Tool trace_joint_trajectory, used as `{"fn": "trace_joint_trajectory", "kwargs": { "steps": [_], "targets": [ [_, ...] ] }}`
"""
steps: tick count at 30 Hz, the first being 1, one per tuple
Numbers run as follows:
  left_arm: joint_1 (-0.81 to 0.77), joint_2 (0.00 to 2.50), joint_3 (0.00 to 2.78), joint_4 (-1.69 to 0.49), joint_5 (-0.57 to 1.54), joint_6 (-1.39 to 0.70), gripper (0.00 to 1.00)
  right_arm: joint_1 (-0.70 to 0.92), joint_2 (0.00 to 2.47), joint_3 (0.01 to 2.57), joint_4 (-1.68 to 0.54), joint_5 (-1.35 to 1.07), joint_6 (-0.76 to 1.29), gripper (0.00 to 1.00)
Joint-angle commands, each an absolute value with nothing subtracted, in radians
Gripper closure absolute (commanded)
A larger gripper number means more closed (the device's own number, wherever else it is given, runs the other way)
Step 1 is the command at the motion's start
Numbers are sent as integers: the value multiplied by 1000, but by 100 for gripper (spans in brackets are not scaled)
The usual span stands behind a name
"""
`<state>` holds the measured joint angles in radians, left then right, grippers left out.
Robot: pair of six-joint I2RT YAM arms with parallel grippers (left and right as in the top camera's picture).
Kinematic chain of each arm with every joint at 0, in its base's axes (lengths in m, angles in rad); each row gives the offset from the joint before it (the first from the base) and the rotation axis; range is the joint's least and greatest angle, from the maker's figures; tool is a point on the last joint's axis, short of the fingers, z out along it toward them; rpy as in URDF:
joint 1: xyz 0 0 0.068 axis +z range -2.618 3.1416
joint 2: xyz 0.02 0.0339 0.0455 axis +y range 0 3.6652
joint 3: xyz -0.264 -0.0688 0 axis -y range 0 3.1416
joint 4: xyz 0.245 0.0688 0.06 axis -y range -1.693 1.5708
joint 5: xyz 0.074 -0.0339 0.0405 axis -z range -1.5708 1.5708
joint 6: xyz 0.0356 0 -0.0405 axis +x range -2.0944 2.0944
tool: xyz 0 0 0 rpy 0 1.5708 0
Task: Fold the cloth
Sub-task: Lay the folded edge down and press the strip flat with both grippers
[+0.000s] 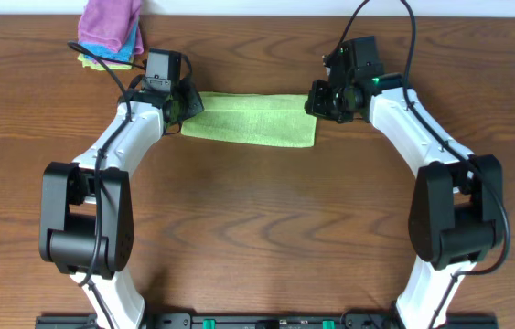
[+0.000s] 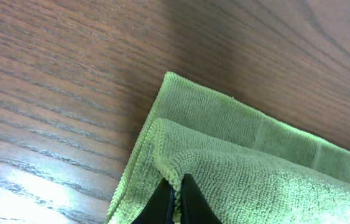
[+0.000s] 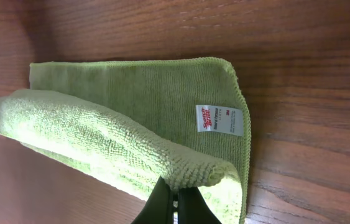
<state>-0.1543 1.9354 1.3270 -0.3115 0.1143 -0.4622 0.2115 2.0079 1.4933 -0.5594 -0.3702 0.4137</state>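
My right gripper draws the lifted fold back and down toward the lower layer's near corner (image 1: 309, 142) (image 3: 235, 211) next and releases, since that corner is uncovered below and back of it.
The lime-green cloth (image 1: 250, 119) lies on the table's far middle, partly folded over itself into a long strip. My left gripper (image 1: 184, 103) is shut on the hemmed edge of its upper layer at the left end, seen in the left wrist view (image 2: 178, 186) on the cloth (image 2: 268, 168). My right gripper (image 1: 323, 100) is shut on the rolled upper layer at the right end, seen in the right wrist view (image 3: 175, 193). There the cloth (image 3: 137, 106) shows its lower layer flat with a white tag (image 3: 219, 119) near the right corner.
A stack of folded cloths, pink on top (image 1: 111, 23) over blue and yellow-green, sits at the back left near the table's far edge. Dark wood table (image 1: 257, 219) lies all around. Cables run from both wrists.
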Motion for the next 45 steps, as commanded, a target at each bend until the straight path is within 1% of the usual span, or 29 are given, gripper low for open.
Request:
{"fn": "trace_joint_trajectory", "kwargs": {
  "steps": [1, 6, 13, 18, 26, 32, 36, 41, 45],
  "targets": [
    [-149, 1948, 1359, -313, 104, -440, 94, 197, 2016, 1518, -562, -355, 419, 99],
    [-149, 1948, 1399, -312, 105, -398, 94, 196, 2016, 1518, -558, -349, 419, 98],
    [-148, 1969, 1430, -257, 68, -392, 94, 190, 2016, 1518, -419, -338, 418, 98],
    [-149, 1988, 1430, -219, 68, -407, 94, 181, 2016, 1518, -412, -329, 418, 99],
    [-144, 1988, 1430, -386, 67, -403, 94, 190, 2016, 1518, -587, -340, 411, 98],
    [-144, 1987, 1430, -443, 19, -403, 94, 194, 2016, 1518, -671, -341, 411, 99],
    [-143, 1988, 1430, -451, -12, -388, 94, 215, 2016, 1518, -698, -340, 411, 98],
    [-142, 1988, 1430, -408, -35, -388, 94, 239, 2016, 1517, -704, -336, 411, 99],
    [-142, 1991, 1430, -396, -36, -372, 94, 256, 2016, 1517, -733, -257, 411, 98]
  ]
}}
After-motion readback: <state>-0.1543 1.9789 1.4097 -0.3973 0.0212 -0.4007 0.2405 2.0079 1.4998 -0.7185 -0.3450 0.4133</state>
